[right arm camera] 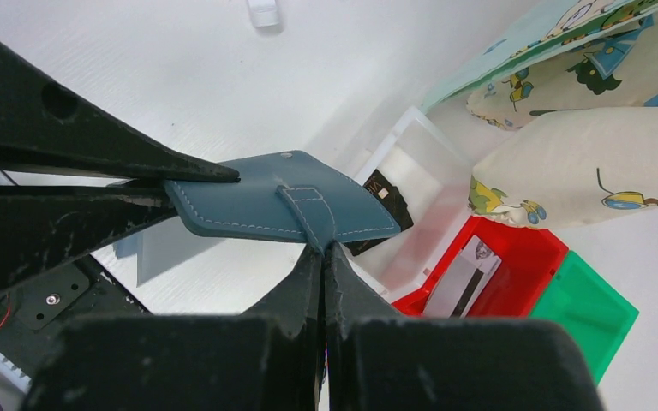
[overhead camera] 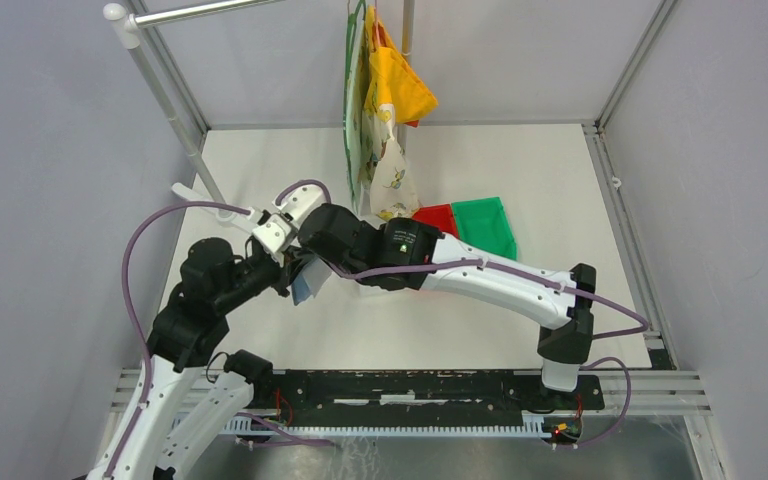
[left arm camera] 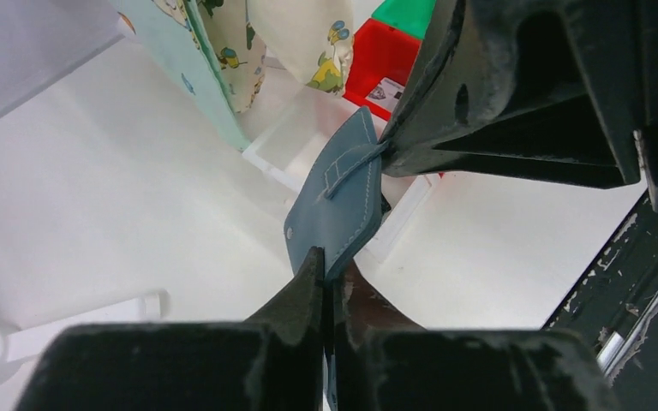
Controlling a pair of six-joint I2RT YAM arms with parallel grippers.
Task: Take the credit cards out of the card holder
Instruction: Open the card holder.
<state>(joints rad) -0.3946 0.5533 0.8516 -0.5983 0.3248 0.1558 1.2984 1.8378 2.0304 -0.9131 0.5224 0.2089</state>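
Next, my left gripper will tilt level toward the white bin point(left arm camera: 300, 137), to the right in the top view, and release the card holder point(left arm camera: 341, 204), because my right gripper also grips it.
The teal-blue card holder point(overhead camera: 310, 281) hangs in the air between both arms, left of the table's middle. My left gripper point(left arm camera: 326, 259) is shut on one edge of the card holder point(left arm camera: 341, 204), near its snap stud. My right gripper point(right arm camera: 324, 248) is shut on the small tab of the card holder point(right arm camera: 266, 201), at the opposite edge. Several overlapping black credit cards point(right arm camera: 387, 202) lie in the white bin point(right arm camera: 424, 141) below. A pale grey-white credit card point(right arm camera: 465, 276) with a dark stripe lies in the red bin point(right arm camera: 527, 248). Whether any card is inside the holder is hidden.
A green bin point(overhead camera: 486, 226) stands beside the red bin point(overhead camera: 437, 217) at the table's middle right. Printed cloth bags point(overhead camera: 375, 120) hang from a rail above the bins. A slanted white rack pole point(overhead camera: 175, 115) stands at the back left.
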